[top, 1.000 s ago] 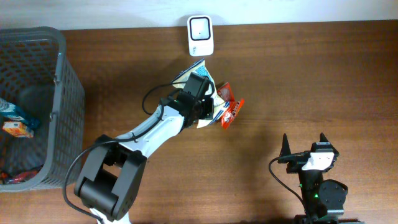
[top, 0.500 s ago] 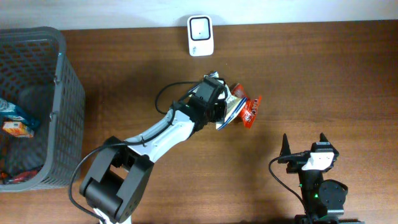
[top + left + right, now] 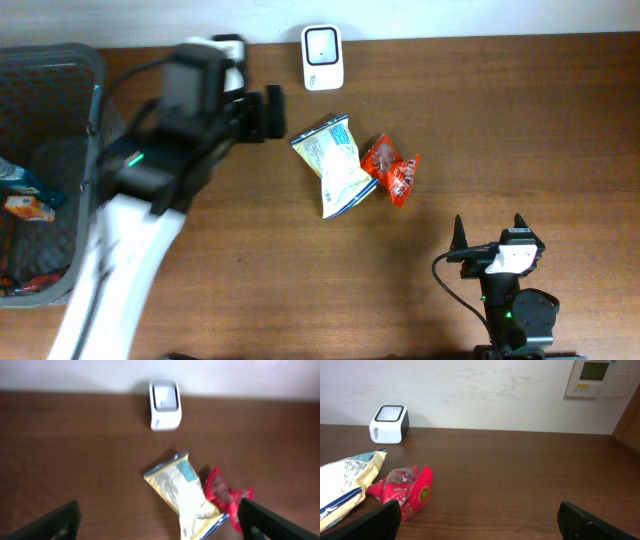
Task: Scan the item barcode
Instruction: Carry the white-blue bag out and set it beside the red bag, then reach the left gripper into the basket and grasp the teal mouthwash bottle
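Note:
My empty left gripper swings over the mesh basket and down onto the teal bottle (image 3: pixel 28 183) next, which is below it and to its left in the overhead view.
A yellow-and-blue snack bag (image 3: pixel 335 165) lies flat on the table below the white barcode scanner (image 3: pixel 322 58). A red packet (image 3: pixel 390 168) touches the bag's right edge. My left gripper (image 3: pixel 276 113) hangs open and empty to the left of the bag, well apart from it. In the left wrist view the snack bag (image 3: pixel 182 491), the red packet (image 3: pixel 225 496) and the scanner (image 3: pixel 164 403) lie ahead of the open left gripper (image 3: pixel 161 525). My right gripper (image 3: pixel 488 225) rests open at the front right; its view shows the red packet (image 3: pixel 405 489) and the bag (image 3: pixel 345 485) to its left.
A grey mesh basket (image 3: pixel 95 110) holding several packets stands at the left edge of the table. The wall runs behind the scanner (image 3: pixel 389 423). The left arm (image 3: pixel 130 230) stretches blurred across the left half of the table.
The left gripper opened and let go of the snack bag, which now lies on the table. The left arm swung away up and to the left. The right arm has not moved.

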Controlling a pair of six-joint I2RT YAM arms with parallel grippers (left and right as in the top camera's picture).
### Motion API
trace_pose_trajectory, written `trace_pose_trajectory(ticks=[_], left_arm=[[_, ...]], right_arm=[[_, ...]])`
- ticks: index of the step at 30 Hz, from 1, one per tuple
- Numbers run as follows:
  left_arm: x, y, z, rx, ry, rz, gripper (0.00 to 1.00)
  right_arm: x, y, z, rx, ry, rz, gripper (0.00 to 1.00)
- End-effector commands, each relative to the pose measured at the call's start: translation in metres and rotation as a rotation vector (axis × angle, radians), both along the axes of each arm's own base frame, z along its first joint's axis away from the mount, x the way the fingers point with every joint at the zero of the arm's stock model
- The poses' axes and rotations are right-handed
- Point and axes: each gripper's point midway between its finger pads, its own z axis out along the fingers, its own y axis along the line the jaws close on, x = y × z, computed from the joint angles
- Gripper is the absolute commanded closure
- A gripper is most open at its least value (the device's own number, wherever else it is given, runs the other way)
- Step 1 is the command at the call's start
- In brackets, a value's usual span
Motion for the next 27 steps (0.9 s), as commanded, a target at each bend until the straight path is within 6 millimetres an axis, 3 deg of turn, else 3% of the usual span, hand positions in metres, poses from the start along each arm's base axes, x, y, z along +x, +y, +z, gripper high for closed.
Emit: trace_pose_trajectory(ticks=[1, 4, 5, 10, 12, 16, 18, 24, 27], left_arm=[[-0.041, 0.051, 0.063, -0.052, -0.143, 0.087, 0.0], [-0.068, 0.109, 0.076, -0.04, -0.17, 0.251, 0.01], [-0.078, 0.138, 0.076, -0.02, -0.164, 0.352, 0.01], [-0.089, 0.221, 0.065, 0.012, -0.124, 0.632, 0.01], [-0.089, 0.26, 0.05, 0.015, -0.071, 0.75, 0.01], [-0.081, 0.313, 0.006, -0.059, 0.066, 0.932, 0.01], [-0.074, 0.334, -0.026, -0.069, 0.165, 0.97, 0.0], [-0.064, 0.36, -0.113, -0.083, 0.449, 1.009, 0.02], [-0.06, 0.373, -0.133, -0.052, 0.493, 1.035, 0.02]], right_arm=[[0.0, 0.001, -0.004, -0.003, 0.006, 0.001, 0.02], [0.0, 0.001, -0.004, -0.003, 0.006, 0.001, 0.02], [0.0, 0.001, -0.004, -0.003, 0.006, 0.001, 0.02], [0.0, 0.001, -0.004, -0.003, 0.006, 0.001, 0.02], [0.0, 0.001, -0.004, -0.003, 0.006, 0.001, 0.02], [0.0, 0.001, -0.004, -0.003, 0.006, 0.001, 0.02], [0.0, 0.001, -0.004, -0.003, 0.006, 0.001, 0.02], [0.0, 0.001, -0.004, -0.003, 0.006, 0.001, 0.02], [0.0, 0.001, -0.004, -0.003, 0.006, 0.001, 0.02]])
